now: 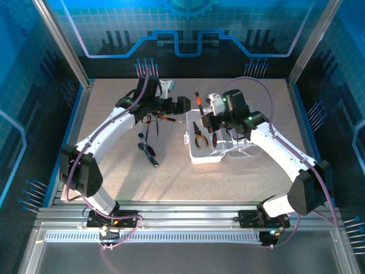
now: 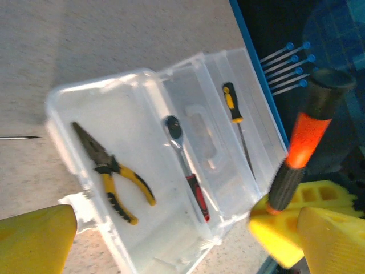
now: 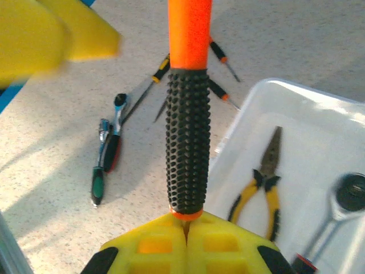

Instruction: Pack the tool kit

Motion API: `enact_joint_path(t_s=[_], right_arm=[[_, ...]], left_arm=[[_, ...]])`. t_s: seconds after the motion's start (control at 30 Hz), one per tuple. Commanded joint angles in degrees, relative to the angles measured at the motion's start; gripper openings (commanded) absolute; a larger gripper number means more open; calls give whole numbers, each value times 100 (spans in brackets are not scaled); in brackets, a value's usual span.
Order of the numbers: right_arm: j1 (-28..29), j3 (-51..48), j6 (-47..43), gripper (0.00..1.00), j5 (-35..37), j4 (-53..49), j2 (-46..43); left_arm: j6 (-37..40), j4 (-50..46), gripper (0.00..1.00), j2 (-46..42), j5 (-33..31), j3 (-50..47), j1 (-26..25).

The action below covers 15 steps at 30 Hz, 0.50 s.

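My right gripper carries the orange-and-black screwdriver past the tray and down next. It then releases its stem over the lid's bare outer part, clear of the yellow-and-black screwdriver.
The clear plastic case lies open at mid-table. Its tray holds yellow-handled pliers and a red-handled ratchet. A yellow-and-black screwdriver lies in the lid. My right gripper is shut on the shaft of an orange-and-black screwdriver, held beside the tray's left wall with the handle pointing away. My left gripper hangs open above the case, with nothing between its fingers. The held screwdriver stands close by its right finger.
Loose tools lie on the table left of the case: a red-handled ratchet, a green-handled tool and small screwdrivers. In the top view they sit around. Blue walls ring the table.
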Motion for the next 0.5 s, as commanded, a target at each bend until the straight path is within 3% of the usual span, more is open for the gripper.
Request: enact_joint_path(t_s=[0.0,0.1,0.2,0.47], right_arm=[[-532,-76,-423,0,94,-563,-386],[-1109,49,-759,0,163,-1039,-492],[-1478,226,-1114,0,742,-1542,-339],[-1892,610,-1224,0,2198,-2263,287]], left_arm=[[493,-716,99,-362,-662,56,258],[782,-1136,99,-396,-1537,-211,473],[959,-1495,99,-270,-2335,-512,641],[1050,-1509,99,25,-2892,-1192,897]])
